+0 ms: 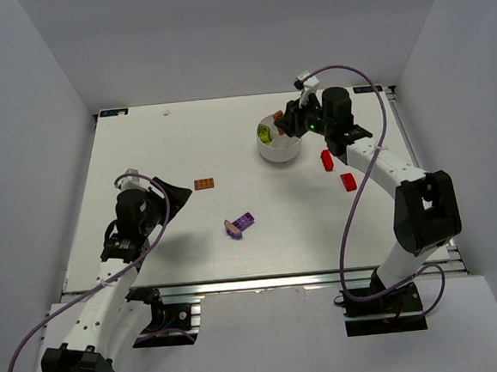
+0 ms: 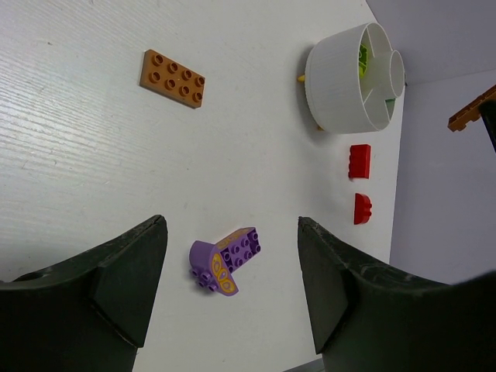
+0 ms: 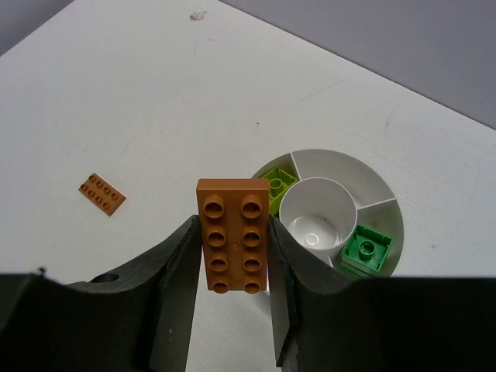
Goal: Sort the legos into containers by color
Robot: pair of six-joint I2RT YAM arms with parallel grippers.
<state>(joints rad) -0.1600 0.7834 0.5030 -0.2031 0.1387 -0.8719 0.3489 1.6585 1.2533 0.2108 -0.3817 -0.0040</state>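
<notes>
The right gripper should next lower and release the orange plate on the dish, as the dish's bare near wedge (image 1: 281, 145) is right below it and the plate should go there.
My right gripper (image 3: 232, 226) is shut on an orange eight-stud plate (image 3: 232, 244) and holds it above the near-left rim of the round white dish (image 3: 341, 159). In the top view this gripper (image 1: 291, 124) hangs over the dish (image 1: 279, 156). The dish holds a yellow-green brick (image 3: 277, 184) in one wedge and a dark green brick (image 3: 366, 249) in another; the centre well is bare. My left gripper (image 2: 232, 232) is open and empty, well to the left of a purple brick (image 2: 225, 263). It sits at the table's left in the top view (image 1: 176, 194).
A second orange plate (image 1: 204, 184) lies on the table left of the dish. The purple brick (image 1: 241, 224) lies near the table's middle front. Two red bricks (image 1: 326, 159) (image 1: 349, 181) lie right of the dish, under the right arm.
</notes>
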